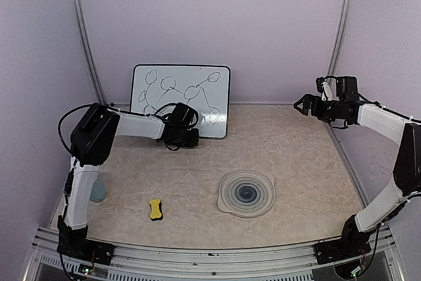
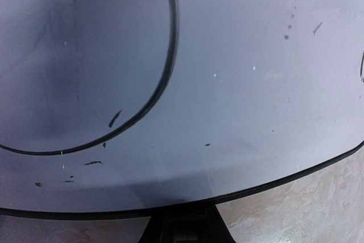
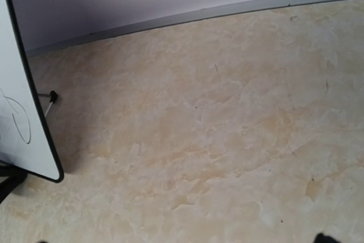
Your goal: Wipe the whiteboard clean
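Note:
The whiteboard stands near the far wall, so my left gripper will turn and pull it back to the tabletop between the yellow block and the grey plate and let go of it there.
The whiteboard stands upright against the back wall, with black marker loops and lines on it. My left gripper is at the board's lower edge, right of its middle. In the left wrist view the board fills the frame with a marker loop, and the gripper is one dark shape right under the black frame. I cannot tell whether it holds anything. My right gripper is open and empty, raised near the right wall. The right wrist view shows the board's right edge.
A small yellow sponge-like block lies on the table at the front left. A round grey ringed plate lies right of the middle. A pale blue object sits behind the left arm. A black foot props the board.

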